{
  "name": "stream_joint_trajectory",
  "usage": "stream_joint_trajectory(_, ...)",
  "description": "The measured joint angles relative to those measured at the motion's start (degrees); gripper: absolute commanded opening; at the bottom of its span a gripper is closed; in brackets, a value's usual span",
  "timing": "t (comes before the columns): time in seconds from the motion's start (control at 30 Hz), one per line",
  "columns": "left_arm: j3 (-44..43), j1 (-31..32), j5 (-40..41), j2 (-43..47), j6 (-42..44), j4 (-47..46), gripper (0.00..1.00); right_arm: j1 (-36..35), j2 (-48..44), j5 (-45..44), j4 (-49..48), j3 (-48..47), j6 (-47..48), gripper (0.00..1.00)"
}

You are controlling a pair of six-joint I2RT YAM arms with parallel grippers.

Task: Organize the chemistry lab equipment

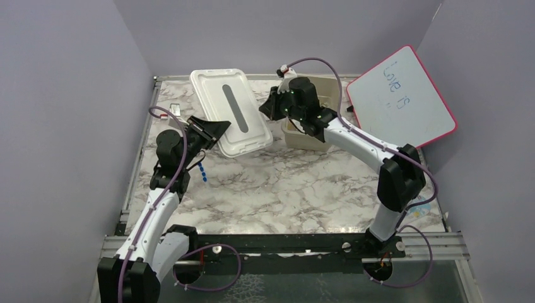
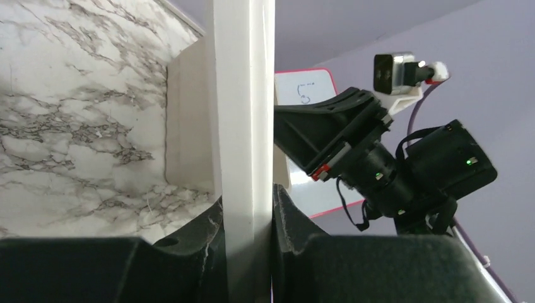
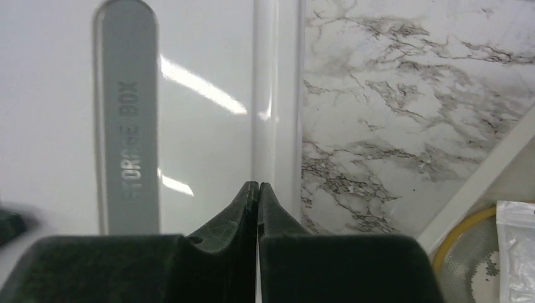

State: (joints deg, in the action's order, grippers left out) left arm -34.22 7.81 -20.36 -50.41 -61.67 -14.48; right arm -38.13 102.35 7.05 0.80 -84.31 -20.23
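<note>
I should next move my left gripper to the right in the top view, then down, to release the lid on the beige tub [image 2: 188,123]. The top of the tub is uncovered.
The white lid [image 1: 233,110] is held tilted above the back of the table, and my left gripper [image 1: 213,129] is shut on its near-left edge. In the left wrist view the lid's rim [image 2: 246,113] stands upright, pinched between the jaws of the left gripper [image 2: 247,211]. My right gripper [image 1: 271,104] is at the lid's right side. It [image 3: 258,186] is shut with nothing between its jaws, tips over the lid's raised rim [image 3: 268,95]. Thin blue-capped tubes [image 1: 200,169] lie on the marble beside the left arm. A round yellow-rimmed dish [image 3: 467,259] and a clear packet [image 3: 517,243] show inside the tub.
The beige tub [image 1: 303,140] stands behind the right arm, mostly hidden; its rim [image 3: 470,189] shows in the right wrist view. A pink-framed whiteboard [image 1: 400,95] leans at the back right.
</note>
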Motion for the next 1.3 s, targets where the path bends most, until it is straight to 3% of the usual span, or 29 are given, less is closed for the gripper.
stream_joint_trajectory(0.2,-1.7,-0.2,-3.5,0.0,1.5,0.8,0.00,1.3,-6.8,0.3,-0.6,2.8,-3.5,0.50)
stream_joint_trajectory(0.3,-4.5,-0.2,-5.5,0.0,2.1,1.3,0.00,3.0,-11.1,1.1,-0.8,5.3,-5.4,0.61)
stream_joint_trajectory(0.53,-12.4,-0.1,-11.1,-1.7,1.9,1.0,0.00,10.4,-16.8,8.3,-1.7,8.7,-11.5,0.67)
stream_joint_trajectory(0.77,-19.5,3.8,-14.4,-14.1,1.4,-0.4,0.00,15.7,-21.6,10.2,-3.3,15.6,-13.3,0.67)
stream_joint_trajectory(0.93,-25.5,9.1,-14.9,-23.5,1.2,-0.3,0.00,16.8,-26.9,5.2,-0.5,17.4,-11.8,0.67)
stream_joint_trajectory(1.3,-43.9,16.6,-16.3,-47.1,-1.6,-2.2,0.00,20.3,-39.7,-15.0,7.8,26.2,-7.6,0.67)
